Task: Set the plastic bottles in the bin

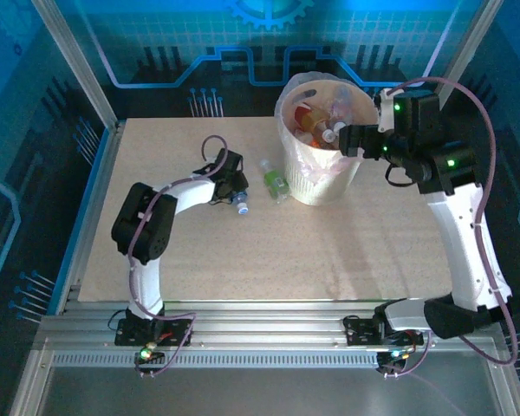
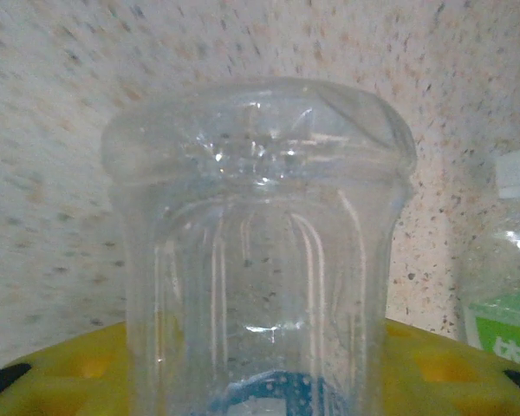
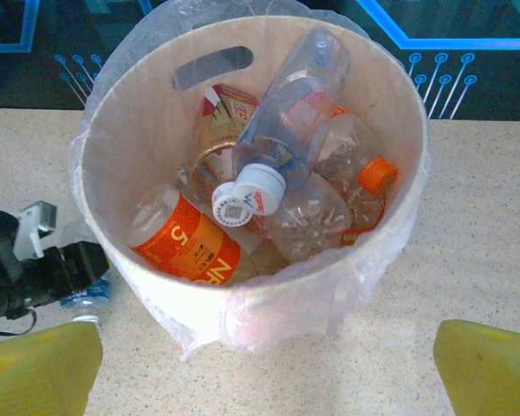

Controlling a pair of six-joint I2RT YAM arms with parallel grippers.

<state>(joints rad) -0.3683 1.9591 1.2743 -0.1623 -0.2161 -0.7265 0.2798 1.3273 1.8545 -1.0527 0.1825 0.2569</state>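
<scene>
The left gripper rises with the blue-labelled bottle next and swings outward over the bin's opening (image 1: 315, 113) to release it, since the bin's rim stands high above the table.
A clear plastic bottle (image 2: 260, 243) with a blue label stands close up between the yellow fingers (image 2: 69, 373) of my left gripper (image 2: 260, 386), which is shut on it. From above, this bottle (image 1: 240, 204) lies on the table left of the bin, with the left gripper (image 1: 230, 189) on it. A green-labelled bottle (image 1: 275, 180) lies just beside the bin (image 1: 322, 186), and its cap end (image 2: 503, 286) is to the right of the held one. The white bin (image 3: 139, 260), lined with a plastic bag, holds several bottles (image 3: 186, 238). My right gripper (image 1: 351, 139) hangs open over the bin's right rim, its fingertips (image 3: 490, 368) wide apart.
The speckled table (image 1: 243, 260) has bare room in front of the bin and to the right. Metal frame posts (image 1: 74, 65) and blue walls stand around the table. The left arm's wrist (image 3: 26, 269) is low beside the bin's left side.
</scene>
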